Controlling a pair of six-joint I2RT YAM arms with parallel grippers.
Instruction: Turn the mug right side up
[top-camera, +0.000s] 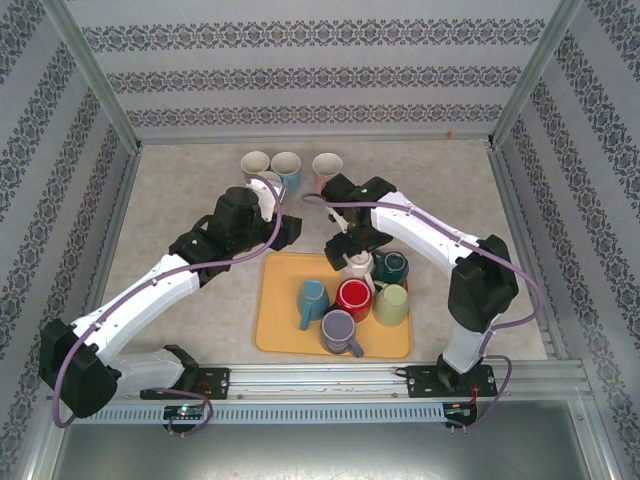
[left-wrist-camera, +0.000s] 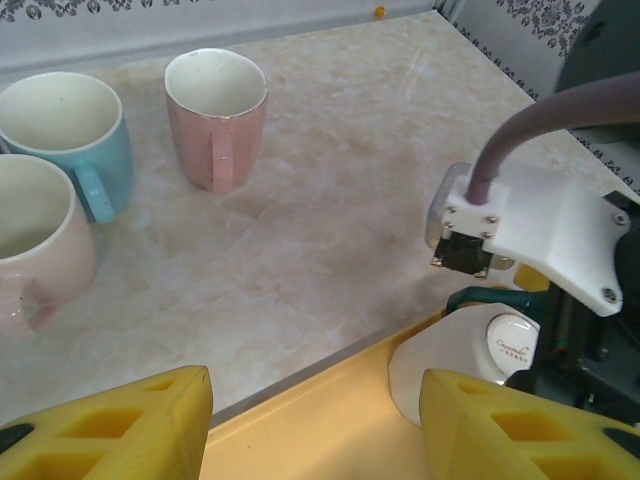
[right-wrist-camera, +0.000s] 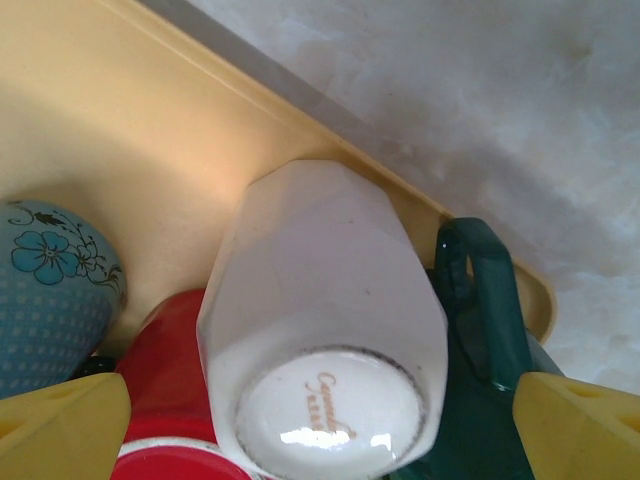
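Observation:
My right gripper lowers around the white mug's faceted sides next and closes its fingers there, since the mug stands below it, between the open fingers.
A white faceted mug (right-wrist-camera: 325, 320) stands upside down, its stamped base up, at the back of the yellow tray (top-camera: 283, 280). In the top view this white mug (top-camera: 358, 266) sits under my right gripper (top-camera: 352, 250). That right gripper (right-wrist-camera: 320, 435) is open, with a yellow pad on each side of the mug and clear of it. My left gripper (left-wrist-camera: 305, 430) is open with nothing in it, over the tray's far left edge (left-wrist-camera: 300, 395). The white mug (left-wrist-camera: 475, 350) lies just to its right. From above, the left gripper (top-camera: 290, 232) is beside the tray's back left corner.
Other mugs crowd the tray: dark green (right-wrist-camera: 490, 330), red (right-wrist-camera: 165, 370), patterned blue (right-wrist-camera: 50, 290), pale green (top-camera: 391, 303) and purple (top-camera: 340, 330). Four upright mugs stand behind on the table: two pale, one blue (left-wrist-camera: 70, 135) and one pink (left-wrist-camera: 217, 115). The right arm's wrist (left-wrist-camera: 540, 220) hangs close to my left gripper.

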